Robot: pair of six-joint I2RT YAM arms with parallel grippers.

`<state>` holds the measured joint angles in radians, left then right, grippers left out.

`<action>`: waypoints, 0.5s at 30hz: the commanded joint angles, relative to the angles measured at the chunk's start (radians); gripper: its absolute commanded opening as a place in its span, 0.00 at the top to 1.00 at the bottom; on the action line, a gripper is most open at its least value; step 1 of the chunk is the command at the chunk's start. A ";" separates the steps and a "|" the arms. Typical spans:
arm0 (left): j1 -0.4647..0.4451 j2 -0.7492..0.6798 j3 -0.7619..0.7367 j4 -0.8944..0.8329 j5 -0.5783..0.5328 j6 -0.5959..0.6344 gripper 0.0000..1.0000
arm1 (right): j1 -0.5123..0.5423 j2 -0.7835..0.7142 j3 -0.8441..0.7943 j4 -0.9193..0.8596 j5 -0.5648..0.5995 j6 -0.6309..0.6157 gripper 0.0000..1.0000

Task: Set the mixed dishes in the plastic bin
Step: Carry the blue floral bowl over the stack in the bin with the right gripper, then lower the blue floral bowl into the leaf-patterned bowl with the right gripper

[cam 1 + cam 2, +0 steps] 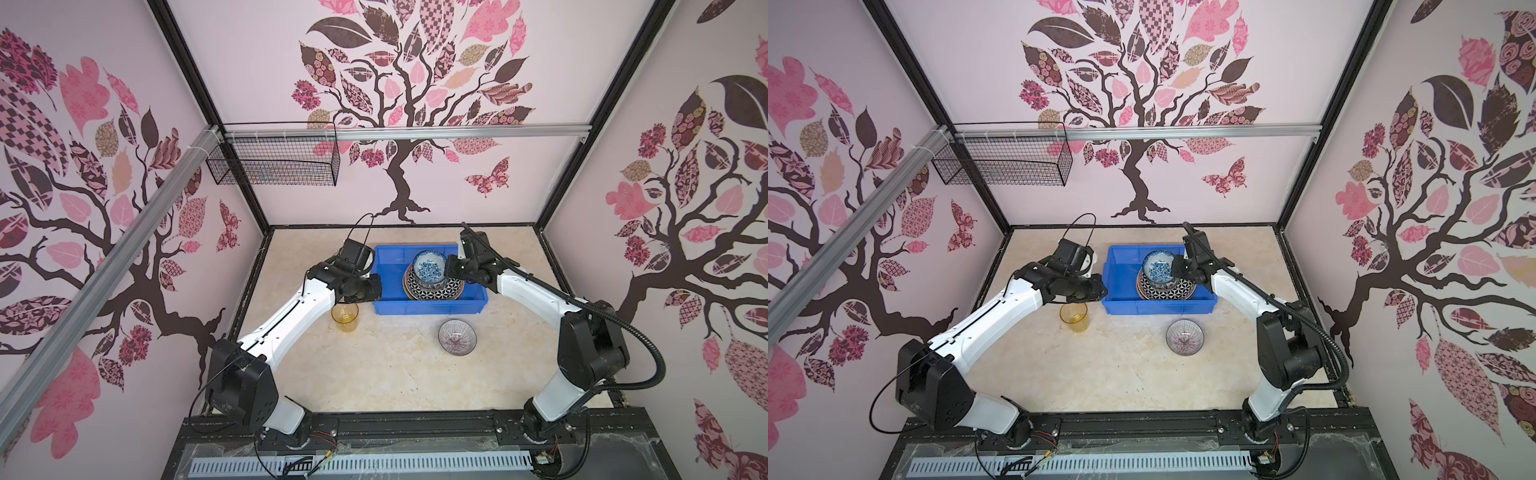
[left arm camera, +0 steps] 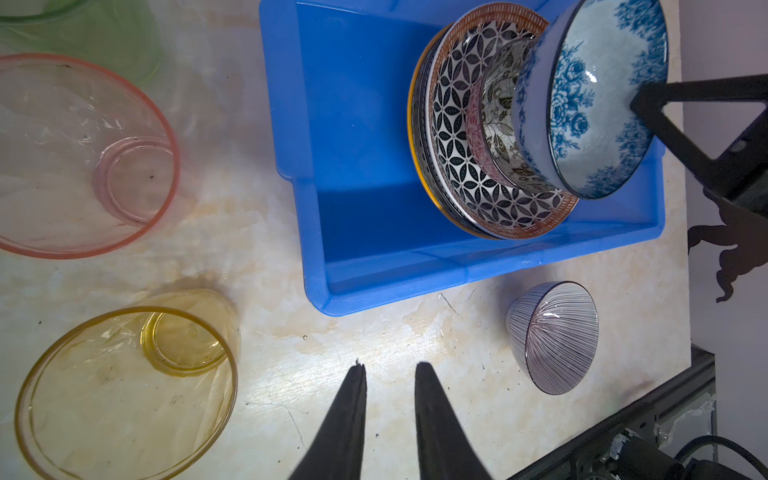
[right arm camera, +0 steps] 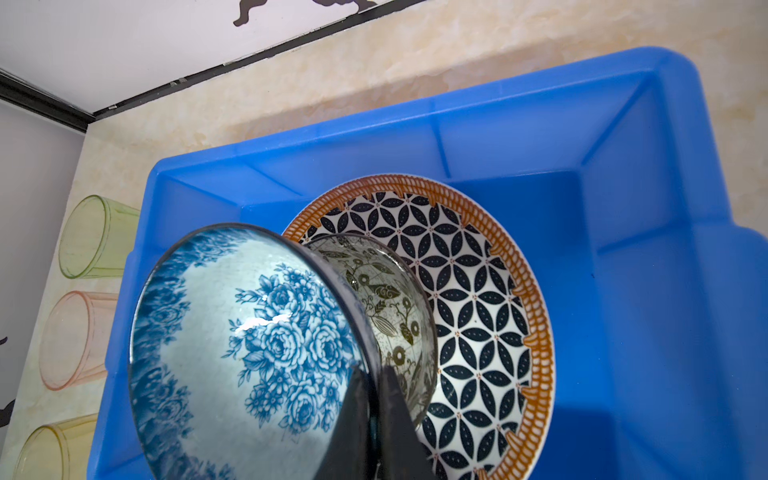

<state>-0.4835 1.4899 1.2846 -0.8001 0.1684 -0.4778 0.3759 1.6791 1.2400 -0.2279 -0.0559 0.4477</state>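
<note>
The leaf-patterned bowl (image 3: 393,316) is just below the gripper, so I should next lower my right gripper to set the blue floral bowl inside it and let go of the blue floral bowl's rim there.
The blue plastic bin (image 1: 430,306) (image 3: 644,249) stands at the back of the table. Inside it lies a stack of plates topped by a geometric plate (image 2: 457,166) (image 3: 478,311), with a leaf-patterned bowl (image 3: 390,299) on it. My right gripper (image 3: 374,370) is shut on the rim of a blue floral bowl (image 1: 429,268) (image 2: 594,104), held tilted just above that stack. My left gripper (image 2: 390,368) hangs open and empty over bare table, left of the bin. On the table stand an amber tumbler (image 1: 345,316) (image 2: 124,390), a pink tumbler (image 2: 83,153), a green tumbler (image 2: 83,33) and a striped bowl (image 1: 457,336) (image 2: 552,336).
A black wire mesh basket (image 1: 274,160) hangs from the rail on the back wall, high above the table. Patterned walls close in the table on three sides. A black rail (image 1: 415,424) carrying both arm bases runs along the front edge.
</note>
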 commanded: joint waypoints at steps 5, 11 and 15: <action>0.013 0.024 -0.028 0.019 0.023 0.005 0.75 | -0.009 0.025 0.052 0.004 0.018 -0.014 1.00; 0.014 0.026 -0.029 0.019 0.027 0.005 0.75 | -0.016 0.042 0.057 -0.007 0.020 -0.025 1.00; 0.014 0.026 -0.022 0.017 0.029 0.005 0.75 | -0.019 0.056 0.061 -0.014 0.024 -0.030 1.00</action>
<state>-0.4755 1.5093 1.2789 -0.7952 0.1886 -0.4778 0.3634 1.7138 1.2430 -0.2493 -0.0391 0.4259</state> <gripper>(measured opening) 0.248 0.079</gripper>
